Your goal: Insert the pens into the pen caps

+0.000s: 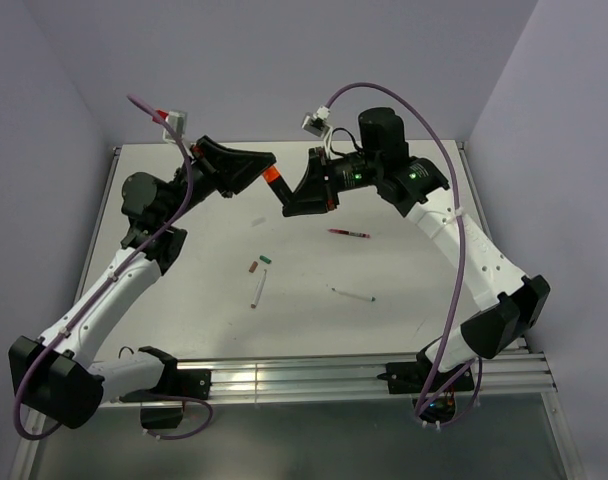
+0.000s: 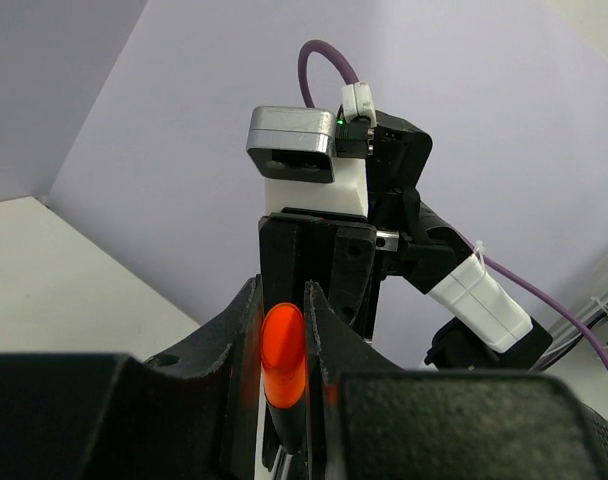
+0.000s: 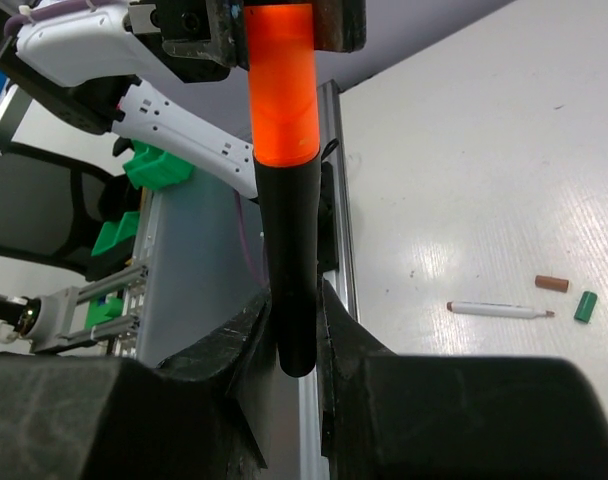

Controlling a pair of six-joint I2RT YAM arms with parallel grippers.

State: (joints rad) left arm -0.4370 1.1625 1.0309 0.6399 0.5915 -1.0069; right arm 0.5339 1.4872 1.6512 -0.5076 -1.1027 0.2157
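My right gripper will next move right in the top view, tip down and lower onto bare tabletop beside the dark red pen (image 1: 350, 233), since the black marker already has its cap on.
Above the table's far middle, my left gripper (image 1: 267, 172) is shut on the bright orange cap (image 1: 275, 180). My right gripper (image 1: 292, 200) is shut on the thick black marker (image 1: 283, 192). In the right wrist view the black marker (image 3: 289, 250) runs straight out of the orange cap (image 3: 281, 90), its rear end between my fingers (image 3: 297, 320). In the left wrist view the orange cap (image 2: 283, 345) sits between the jaws (image 2: 284, 340). On the table lie a dark red pen (image 1: 350, 233), two white pens (image 1: 257, 291) (image 1: 352, 295), a brownish-red cap (image 1: 252, 267) and a green cap (image 1: 265, 259).
The white table (image 1: 414, 290) has purple walls behind and to the sides. An aluminium rail (image 1: 314, 378) with both arm bases runs along its near edge. Purple cables (image 1: 454, 200) arch over each arm.
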